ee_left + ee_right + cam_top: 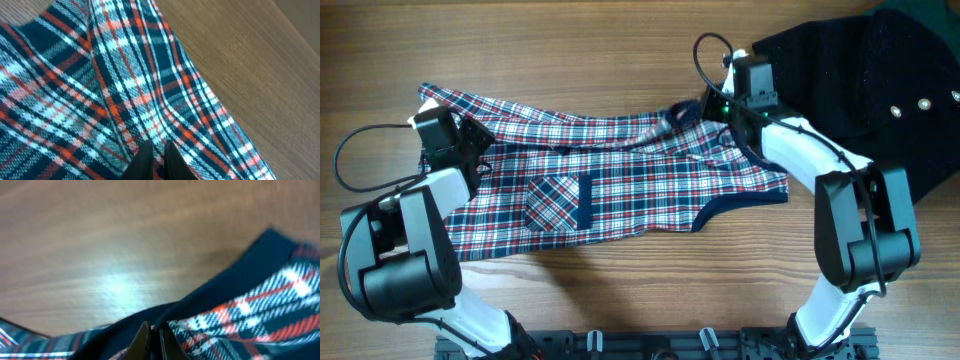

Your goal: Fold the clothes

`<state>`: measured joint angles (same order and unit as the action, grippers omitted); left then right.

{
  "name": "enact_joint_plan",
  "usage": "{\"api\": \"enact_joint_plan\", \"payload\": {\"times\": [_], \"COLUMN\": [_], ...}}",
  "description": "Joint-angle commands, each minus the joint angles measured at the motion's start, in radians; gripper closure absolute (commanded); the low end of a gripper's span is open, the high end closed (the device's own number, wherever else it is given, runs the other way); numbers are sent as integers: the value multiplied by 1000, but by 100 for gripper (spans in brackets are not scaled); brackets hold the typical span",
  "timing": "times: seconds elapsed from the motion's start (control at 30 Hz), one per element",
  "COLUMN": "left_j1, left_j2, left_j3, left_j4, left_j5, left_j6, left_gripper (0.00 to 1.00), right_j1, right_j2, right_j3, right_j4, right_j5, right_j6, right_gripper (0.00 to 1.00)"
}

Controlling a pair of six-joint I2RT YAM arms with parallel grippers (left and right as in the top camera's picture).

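My left gripper is shut on top of the plaid, which already lies flat, and has none of it between its fingers. It needs to slide to the right in the overhead view along the garment's folded-over piece (511, 133) (212, 170) and open there.
The plaid sleeveless garment (620, 170) in red, white and navy lies spread across the table, folded lengthwise, one patch pocket (560, 202) showing. My left gripper (470, 135) is at its left end, shut on top of the plaid cloth (130, 100); the black fingertips (155, 150) pinch none of it. My right gripper (715, 105) is at the garment's upper right edge, shut on the navy trim (210, 292), with its fingertips (152, 329) closed on the dark hem.
A black garment with small metal studs (860, 80) lies at the back right, close behind my right arm. Dark green fabric (930, 15) shows at the top right corner. Bare wooden table (620, 40) lies behind and in front of the garment.
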<state>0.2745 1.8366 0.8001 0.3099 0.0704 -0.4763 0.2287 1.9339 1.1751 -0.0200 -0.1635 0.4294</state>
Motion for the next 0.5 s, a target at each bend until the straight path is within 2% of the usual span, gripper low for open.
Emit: {"api": "enact_joint_plan", "payload": {"times": [0.0, 0.17, 0.23, 0.27, 0.3, 0.33, 0.47], "left_j1": [-17, -60, -79, -83, -87, -88, -87], "left_j2": [17, 17, 17, 17, 17, 17, 17], "left_j3": [8, 8, 8, 8, 8, 8, 8], "left_j4": [-8, -7, -6, -3, -1, 4, 16], "left_j5": [27, 30, 29, 26, 25, 22, 18], "left_j6": [-3, -2, -2, -2, -2, -2, -2], "left_gripper": [91, 92, 92, 92, 92, 92, 91], "right_j1": [4, 4, 4, 4, 4, 3, 3], "right_j2": [13, 59, 98, 116, 134, 149, 131], "right_j3": [84, 84, 84, 84, 84, 84, 85], "right_j4": [42, 125, 123, 117, 109, 95, 47], "right_j5": [11, 102, 128, 129, 131, 131, 124], "right_j6": [-11, 30, 51, 51, 53, 53, 39], "right_gripper": [95, 95, 40, 32, 8, 1, 0]}}
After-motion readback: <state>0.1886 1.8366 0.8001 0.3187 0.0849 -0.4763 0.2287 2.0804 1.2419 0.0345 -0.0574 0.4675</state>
